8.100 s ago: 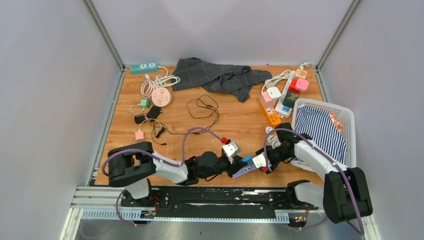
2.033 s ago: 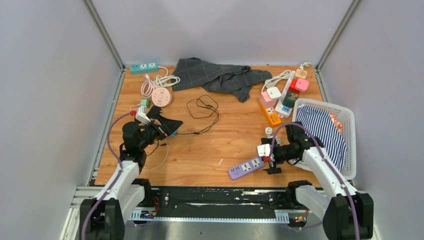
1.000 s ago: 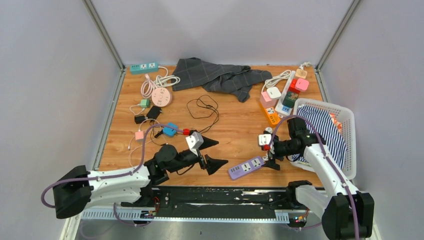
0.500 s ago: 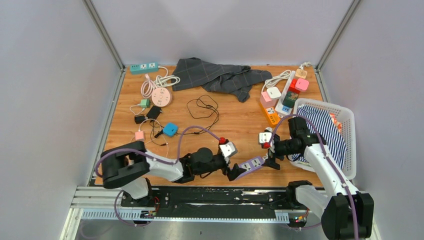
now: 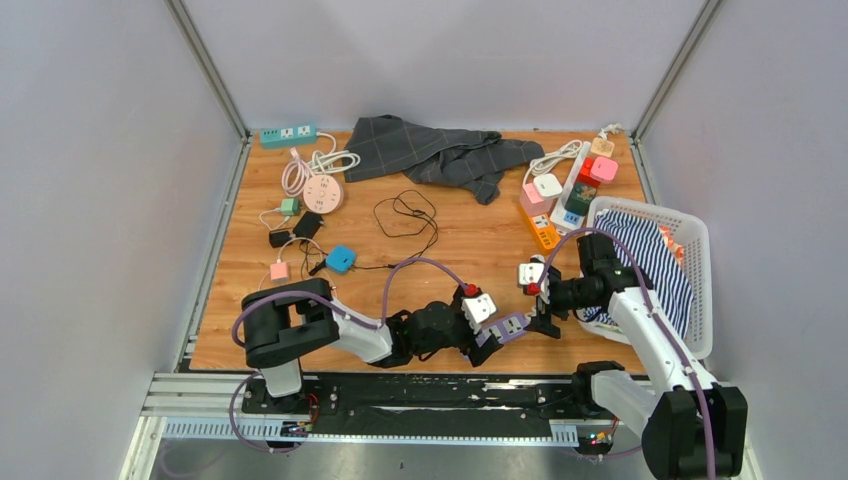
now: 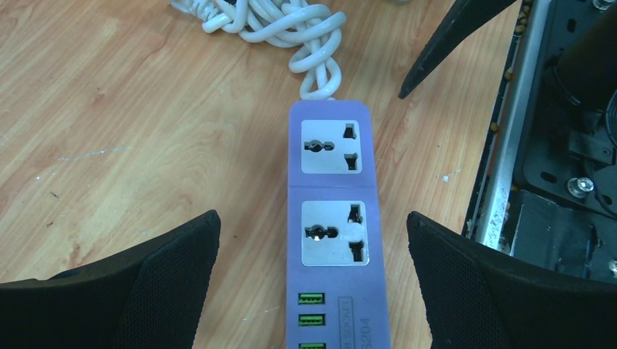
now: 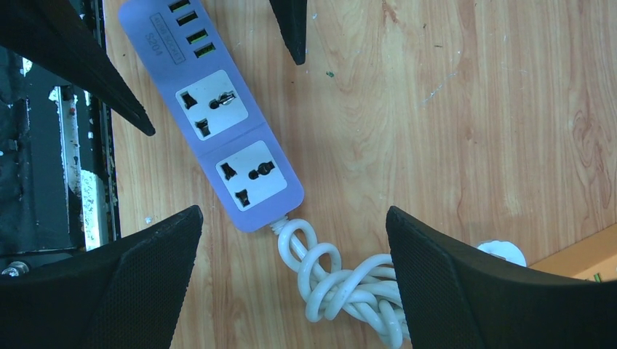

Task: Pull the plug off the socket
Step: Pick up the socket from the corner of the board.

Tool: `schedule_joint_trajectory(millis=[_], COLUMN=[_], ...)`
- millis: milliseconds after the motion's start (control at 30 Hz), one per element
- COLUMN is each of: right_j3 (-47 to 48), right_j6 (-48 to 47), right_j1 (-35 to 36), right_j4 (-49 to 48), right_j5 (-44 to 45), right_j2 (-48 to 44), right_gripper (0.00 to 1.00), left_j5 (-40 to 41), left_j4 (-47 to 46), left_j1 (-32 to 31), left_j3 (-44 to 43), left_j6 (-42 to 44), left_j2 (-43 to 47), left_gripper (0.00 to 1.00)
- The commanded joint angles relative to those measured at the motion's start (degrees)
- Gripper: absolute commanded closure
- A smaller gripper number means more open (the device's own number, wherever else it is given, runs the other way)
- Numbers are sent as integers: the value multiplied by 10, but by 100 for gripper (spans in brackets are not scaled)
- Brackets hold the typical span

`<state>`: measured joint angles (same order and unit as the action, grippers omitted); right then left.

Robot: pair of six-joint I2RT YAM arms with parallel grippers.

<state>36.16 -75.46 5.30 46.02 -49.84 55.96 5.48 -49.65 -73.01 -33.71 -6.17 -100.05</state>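
Note:
The left gripper should next move down around the outlet beside the USB ports and close, since the purple socket strip (image 5: 509, 324) is between its open fingers but still below them.
A purple socket strip (image 5: 509, 324) lies near the table's front edge, and both of its outlets (image 6: 333, 218) stand empty. My left gripper (image 5: 492, 340) is open, with one finger on each side of the strip's USB end (image 6: 311, 218), apart from it. Over the strip's cable end (image 7: 292, 211) my right gripper (image 5: 546, 320) hangs open, above the knotted white cable (image 7: 349, 283). A blue plug (image 5: 341, 258) with a black lead lies loose on the table to the left, well away from both grippers.
A white basket (image 5: 700, 240) with striped cloth stands right of the right arm. Grey cloth (image 5: 430, 150), several other strips (image 5: 565, 190), a pink round socket (image 5: 322, 192) and a black cable (image 5: 405, 215) lie farther back. The metal rail (image 6: 509, 145) borders the strip.
My left arm has swung right along the front edge and its open jaws now straddle the purple strip. The right gripper has risen and opened wider. The blue plug stays where it lay.

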Motion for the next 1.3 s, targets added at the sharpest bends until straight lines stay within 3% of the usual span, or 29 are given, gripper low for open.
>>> schedule_joint_trajectory(millis=[0,133,533,1033,1167,1267], right_j3=[13,13,12,12,12,12], right_j6=[8,8,7,7,6,6], right_j1=[-9,-9,-9,-10,-11,-12], right_j4=[5,5,5,7,7,7], right_j5=[-1,0,-1,-3,-3,-3], right_j2=[-2,-1,3,2,2,2], right_gripper=[3,3,3,3,3,3], left_j5=[19,16,1,-4,-11,-14], left_j4=[9,22,61,81,83,83], left_j1=[-6,-6,-7,-7,-7,-7], left_j3=[-14,-22,-55,-75,-77,-76], left_j6=[15,16,17,18,18,19], left_j2=[-19,-25,-52,-71,-74,-72], left_gripper=[0,2,22,33,46,62])
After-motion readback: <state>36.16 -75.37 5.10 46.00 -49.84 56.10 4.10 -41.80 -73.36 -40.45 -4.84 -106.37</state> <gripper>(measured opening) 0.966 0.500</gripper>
